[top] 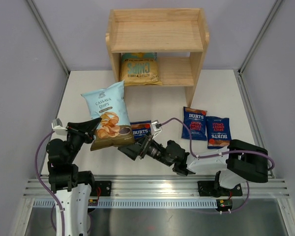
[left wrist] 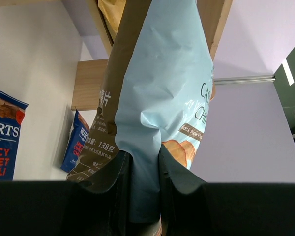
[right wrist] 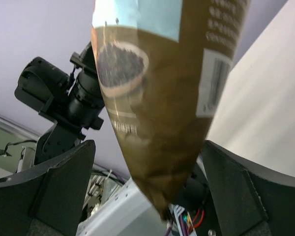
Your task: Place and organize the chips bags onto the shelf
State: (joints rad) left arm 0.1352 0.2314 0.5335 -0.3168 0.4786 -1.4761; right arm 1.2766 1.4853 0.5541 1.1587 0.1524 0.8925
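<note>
The brown lower corner (top: 128, 138) of the Cassava Chips bag (top: 107, 110) already hangs between my right gripper's open fingers, so the gripper eases farther onto it and closes next.
My left gripper (top: 92, 129) is shut on the lower left edge of the pale-blue-and-brown Cassava Chips bag (top: 107, 110) and holds it tilted above the table; the left wrist view shows the bag (left wrist: 162, 83) pinched between the jaws (left wrist: 145, 160). My right gripper (top: 131, 150) is open at the bag's lower right corner; the right wrist view shows its fingers wide apart (right wrist: 147, 145) either side of the brown bag bottom (right wrist: 162, 73). The yellow bag (top: 140, 69) lies on the lower tier of the wooden shelf (top: 157, 34). One Burts bag (top: 141, 129) lies partly hidden behind the right arm.
Two more Burts bags (top: 194, 123) (top: 219, 132) lie flat on the white table right of centre. The shelf's top tier holds nothing. Grey enclosure walls stand on both sides. A metal rail (top: 157, 189) runs along the near edge.
</note>
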